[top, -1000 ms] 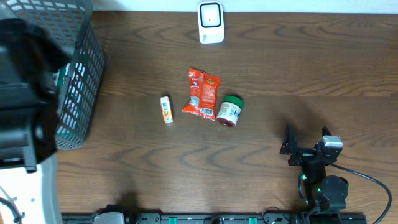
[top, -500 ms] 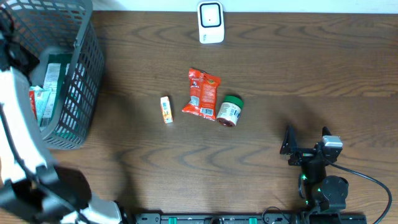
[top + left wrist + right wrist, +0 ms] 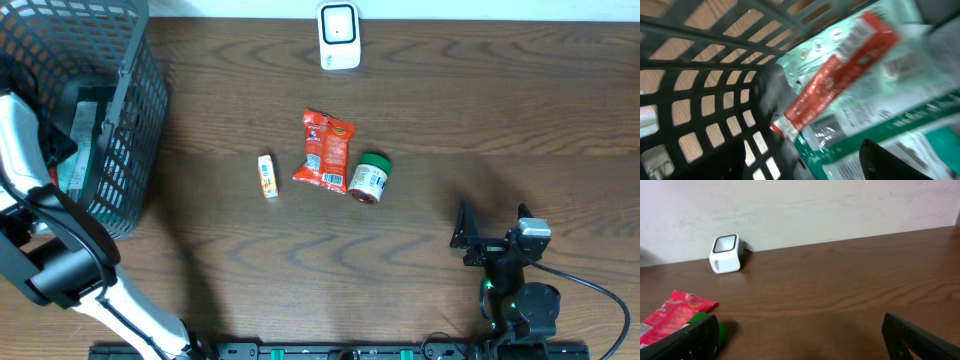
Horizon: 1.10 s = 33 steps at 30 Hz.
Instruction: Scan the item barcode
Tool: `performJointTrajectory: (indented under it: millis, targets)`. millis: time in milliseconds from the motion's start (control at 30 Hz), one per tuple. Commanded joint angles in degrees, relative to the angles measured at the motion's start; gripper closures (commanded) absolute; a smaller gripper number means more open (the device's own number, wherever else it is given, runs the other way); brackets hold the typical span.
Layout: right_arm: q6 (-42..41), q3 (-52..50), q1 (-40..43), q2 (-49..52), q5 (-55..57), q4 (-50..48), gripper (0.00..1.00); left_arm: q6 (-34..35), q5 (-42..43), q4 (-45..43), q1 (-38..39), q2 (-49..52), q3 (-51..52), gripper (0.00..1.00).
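Observation:
The left gripper should next go down deeper into the basket onto the red and white packet (image 3: 812, 102), because that packet is below the open fingers, on top of the green and white packets.
My left gripper (image 3: 807, 162) is inside the grey mesh basket (image 3: 135, 110) at the table's far left. It is open, and nothing sits between its fingers. Below it lie a red and white packet (image 3: 835, 75) and green and white packets (image 3: 920, 125). On the table's middle lie a small yellow box (image 3: 267, 176), a red snack packet (image 3: 325, 150) and a green-lidded jar (image 3: 369, 178). The white scanner (image 3: 339, 36) stands at the far edge. My right gripper (image 3: 493, 235) rests open near the front right, apart from all items.
The basket's wall (image 3: 715, 115) rises close on the left of my left gripper. From the right wrist view I see the scanner (image 3: 725, 253), the red snack packet (image 3: 675, 315) and a pale wall behind the table.
The left arm has swung off the top of the basket and come round from the front, with its gripper now down inside and its jaws wider. The right arm has not moved.

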State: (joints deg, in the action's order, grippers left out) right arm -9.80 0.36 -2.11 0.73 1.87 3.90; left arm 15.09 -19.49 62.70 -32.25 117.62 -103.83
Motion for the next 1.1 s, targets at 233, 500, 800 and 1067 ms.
performJointTrajectory:
  millis: [233, 500, 800, 1067]
  targets:
    - [0.66, -0.07, 0.42, 0.02, -0.04, 0.2, 0.01, -3.1, 2.91, -2.27, -1.36, 2.73, 3.15, 0.27]
    - [0.66, -0.04, 0.42, 0.02, -0.04, 0.2, 0.01, -4.63, 6.49, -5.49, -2.8, 2.73, 6.43, 0.27]
    - [0.66, -0.07, 0.42, 0.02, -0.04, 0.22, 0.01, -4.76, 10.23, -8.26, -3.58, 2.73, 8.92, 0.27]
    - [0.66, -0.07, 0.42, 0.02, -0.04, 0.22, 0.01, -4.74, 11.8, -9.03, -4.24, 2.75, 9.66, 0.27]
